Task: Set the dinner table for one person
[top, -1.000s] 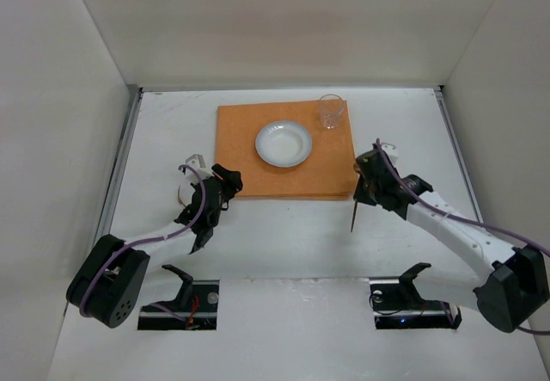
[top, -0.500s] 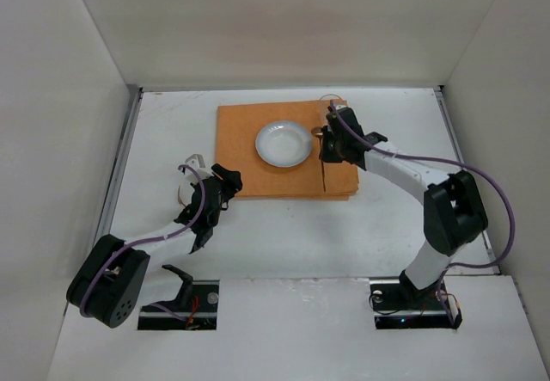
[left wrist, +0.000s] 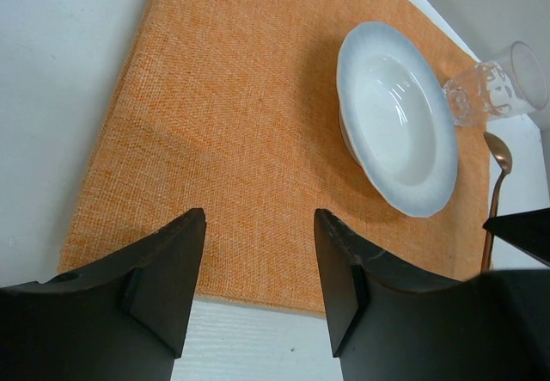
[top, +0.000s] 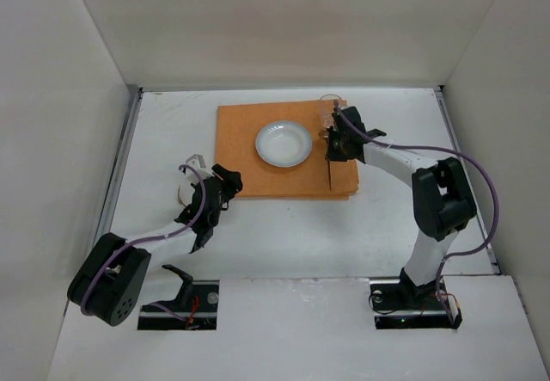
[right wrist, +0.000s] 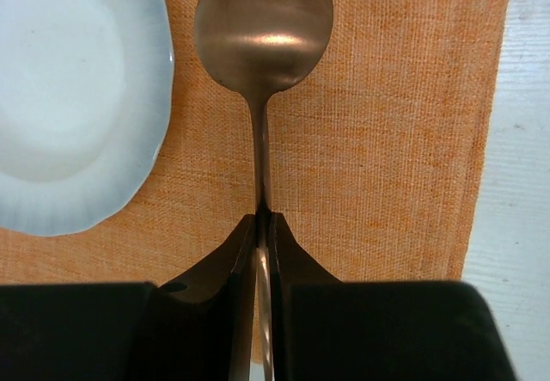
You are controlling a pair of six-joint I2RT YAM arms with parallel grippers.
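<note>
My left gripper has only bare mat before its fingers, so next it will move back and down to close over the white tabletop off the mat's near corner.
The white dinner table [top: 284,235] carries an orange mat [top: 245,153] with a white bowl [top: 284,144] on it. A clear glass [top: 327,110] lies at the mat's far right corner, partly hidden by my right arm. My right gripper [top: 332,150] is shut on a bronze spoon [right wrist: 263,28], held low over the mat [right wrist: 395,140] just right of the bowl [right wrist: 69,97]. The spoon's head points to the far side. I cannot tell whether it touches the mat. My left gripper [top: 225,179] is open and empty at the mat's near left corner [left wrist: 241,123].
Metal rails run along the table's left [top: 120,166] and right [top: 455,157] sides, with white walls around. In the left wrist view the bowl [left wrist: 395,123], the glass [left wrist: 498,89] and the spoon [left wrist: 498,153] lie ahead to the right.
My right arm swung the spoon from the table in front of the mat's right corner up onto the mat beside the bowl. The left arm has not moved.
</note>
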